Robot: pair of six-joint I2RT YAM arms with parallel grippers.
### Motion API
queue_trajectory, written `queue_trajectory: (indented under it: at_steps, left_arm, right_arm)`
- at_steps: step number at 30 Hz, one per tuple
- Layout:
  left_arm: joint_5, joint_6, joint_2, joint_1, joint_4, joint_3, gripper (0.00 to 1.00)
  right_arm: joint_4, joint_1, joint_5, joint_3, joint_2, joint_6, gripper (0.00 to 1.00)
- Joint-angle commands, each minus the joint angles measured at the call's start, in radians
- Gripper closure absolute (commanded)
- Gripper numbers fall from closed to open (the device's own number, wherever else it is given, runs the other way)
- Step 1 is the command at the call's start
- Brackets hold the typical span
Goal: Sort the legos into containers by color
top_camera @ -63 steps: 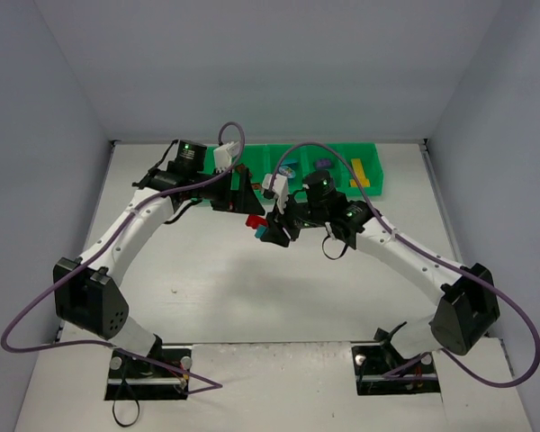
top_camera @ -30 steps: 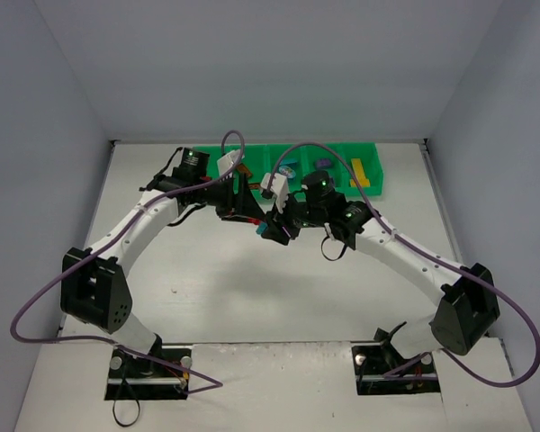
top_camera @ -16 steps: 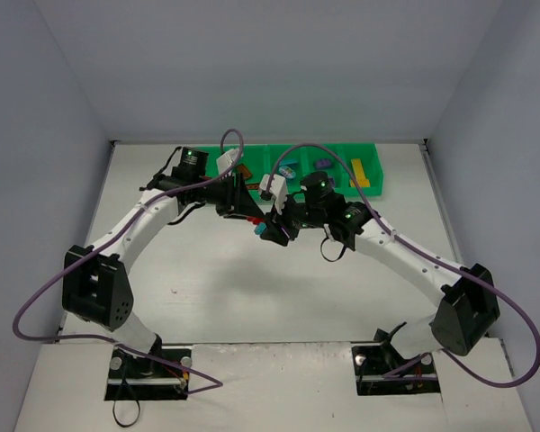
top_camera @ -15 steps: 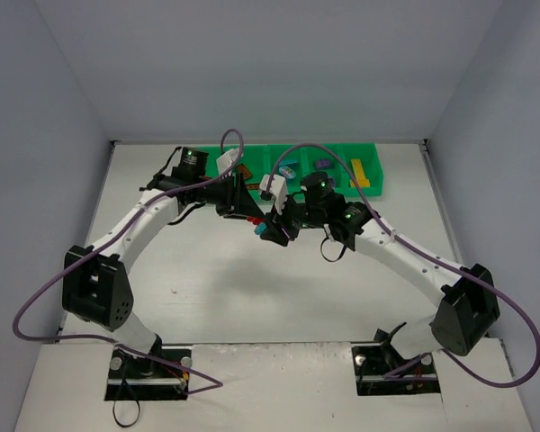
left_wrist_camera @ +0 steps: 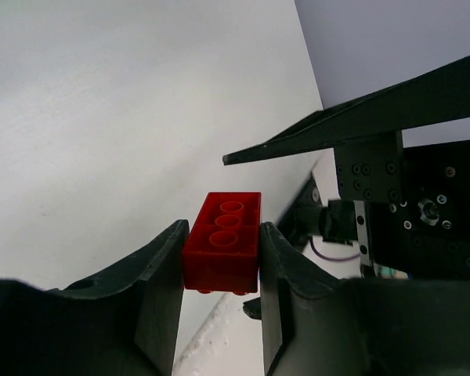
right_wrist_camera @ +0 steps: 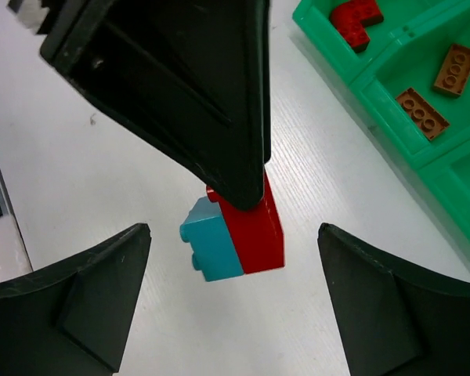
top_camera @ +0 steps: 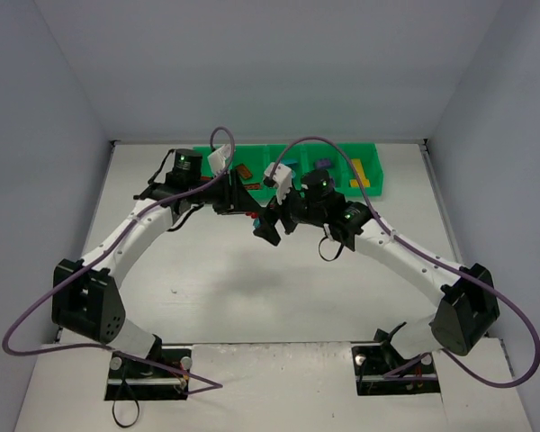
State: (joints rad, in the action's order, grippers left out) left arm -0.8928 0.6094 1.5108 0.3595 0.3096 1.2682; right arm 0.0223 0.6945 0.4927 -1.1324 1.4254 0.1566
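My left gripper swings the red lego over the red pieces' section next and releases it, as that lies outward of the gripper and to its left in the top view.
My left gripper [left_wrist_camera: 223,235] is shut on a red lego [left_wrist_camera: 223,252], its two jaws pressing the brick's long sides, above the table. In the right wrist view the same red lego [right_wrist_camera: 258,227] hangs under a left finger [right_wrist_camera: 188,86], with a cyan lego [right_wrist_camera: 211,249] up against its side. My right gripper [right_wrist_camera: 233,235] stands wide open around the pair, touching neither. From above, both grippers meet in front of the green containers [top_camera: 371,191]: the left [top_camera: 250,211] and the right [top_camera: 268,227].
The tray's compartments hold red pieces [right_wrist_camera: 352,17], brown bricks [right_wrist_camera: 421,113], a purple brick [top_camera: 322,164] and a yellow brick [top_camera: 358,171]. The tray wall [right_wrist_camera: 376,90] lies close behind the grippers. Grey walls enclose the table.
My left gripper closed on the red lego. My right gripper then opened wide, letting go of the joined bricks. The left arm has swung slightly back and left.
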Motion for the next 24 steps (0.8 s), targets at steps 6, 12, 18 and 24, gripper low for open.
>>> queue_trajectory:
  at_steps: [6,12,18,24]
  left_arm:
    - [0.359,0.167,-0.207,0.007,-0.288,-0.098,0.90]
    - [0.465,0.202,-0.242,0.051,-0.362,-0.132,0.90]
    - [0.545,0.190,-0.267,0.108,-0.366,-0.148,0.90]
    - [0.561,0.196,-0.279,0.121,-0.374,-0.161,0.90]
  right_arm:
    - [0.156,-0.001,-0.151,0.010,-0.022,-0.342,0.23]
    - [0.200,0.002,-0.215,0.013,-0.011,-0.453,0.37]
    - [0.238,0.007,-0.221,-0.021,0.020,-0.499,0.38]
    - [0.242,0.008,-0.260,-0.041,0.032,-0.509,0.39]
